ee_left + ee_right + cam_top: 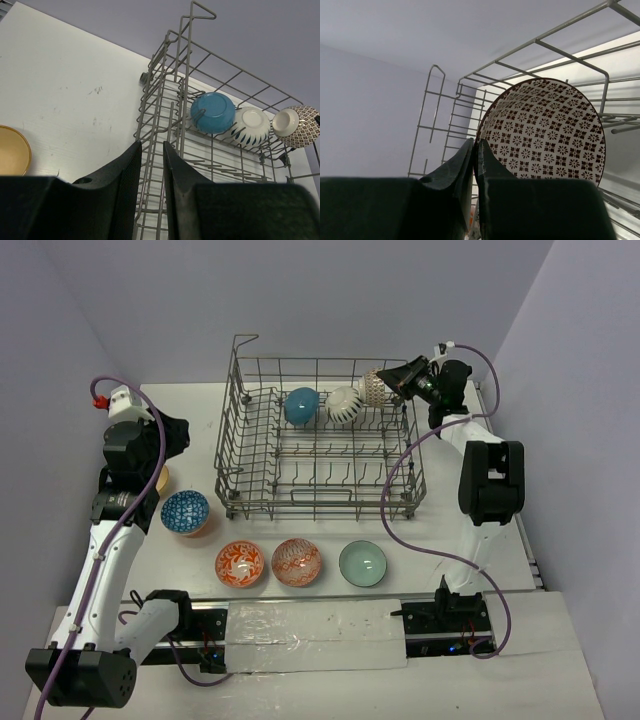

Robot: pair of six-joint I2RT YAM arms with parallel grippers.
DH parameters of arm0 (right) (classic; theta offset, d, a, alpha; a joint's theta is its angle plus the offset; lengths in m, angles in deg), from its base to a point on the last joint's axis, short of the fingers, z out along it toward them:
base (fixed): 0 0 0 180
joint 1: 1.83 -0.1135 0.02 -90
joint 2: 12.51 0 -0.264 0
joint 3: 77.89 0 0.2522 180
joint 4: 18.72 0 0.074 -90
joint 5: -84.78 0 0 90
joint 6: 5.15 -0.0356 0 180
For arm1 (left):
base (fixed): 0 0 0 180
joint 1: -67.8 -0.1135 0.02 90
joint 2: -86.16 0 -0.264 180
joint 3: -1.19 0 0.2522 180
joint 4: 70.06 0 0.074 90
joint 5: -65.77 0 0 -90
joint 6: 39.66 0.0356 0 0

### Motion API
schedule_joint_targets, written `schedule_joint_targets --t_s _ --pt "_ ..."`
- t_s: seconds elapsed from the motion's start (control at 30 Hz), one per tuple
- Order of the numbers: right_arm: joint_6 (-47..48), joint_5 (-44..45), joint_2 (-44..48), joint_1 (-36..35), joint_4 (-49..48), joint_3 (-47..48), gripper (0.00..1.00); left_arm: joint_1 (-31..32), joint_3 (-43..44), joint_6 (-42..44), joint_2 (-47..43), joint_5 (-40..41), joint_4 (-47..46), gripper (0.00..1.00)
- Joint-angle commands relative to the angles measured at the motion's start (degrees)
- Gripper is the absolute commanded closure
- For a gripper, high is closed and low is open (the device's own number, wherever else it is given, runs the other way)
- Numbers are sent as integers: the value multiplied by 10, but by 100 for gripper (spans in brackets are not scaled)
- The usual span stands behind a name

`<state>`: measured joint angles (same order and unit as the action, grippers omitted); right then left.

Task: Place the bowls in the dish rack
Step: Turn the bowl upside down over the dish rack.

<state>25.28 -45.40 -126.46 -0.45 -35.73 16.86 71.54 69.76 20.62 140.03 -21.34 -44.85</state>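
The robot will next move its right gripper to the right in the top view, bring the brown-patterned bowl toward the rack's open back corner and let go of it, which gives the striped bowl (345, 405) room.
The grey wire dish rack (320, 502) holds a teal-blue bowl (301, 405), a white striped bowl (345, 405) and a brown-patterned bowl (374, 388) on edge along its back row. My right gripper (390, 383) is shut on the brown-patterned bowl's rim (545, 130) at the rack's back right corner. My left gripper (180, 432) hangs left of the rack, nearly shut with a narrow gap and nothing between the fingers (152, 145). On the table lie a blue-white bowl (185, 511), a tan bowl (163, 478), two orange-red patterned bowls (240, 563) (297, 561) and a pale green bowl (362, 562).
The rack's tall left wall (180, 60) stands just ahead of my left fingers. The left wrist view also shows the teal bowl (212, 112), the striped bowl (252, 125) and the tan bowl (12, 150). A purple cable (400, 470) drapes over the rack's right side.
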Motion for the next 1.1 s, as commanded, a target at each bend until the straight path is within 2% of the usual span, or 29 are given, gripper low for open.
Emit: schedule_joint_targets --t_s 0.0,0.73,1.07 --pt "-6 -21 -2 4 -48 -9 100 2 6 4 -3 7 -15 70" --pt "35 -50 -15 34 -55 -65 100 2 11 13 9 21 -6 70" --pt "87 -40 -6 34 -7 -73 100 2 12 11 10 12 -6 70"
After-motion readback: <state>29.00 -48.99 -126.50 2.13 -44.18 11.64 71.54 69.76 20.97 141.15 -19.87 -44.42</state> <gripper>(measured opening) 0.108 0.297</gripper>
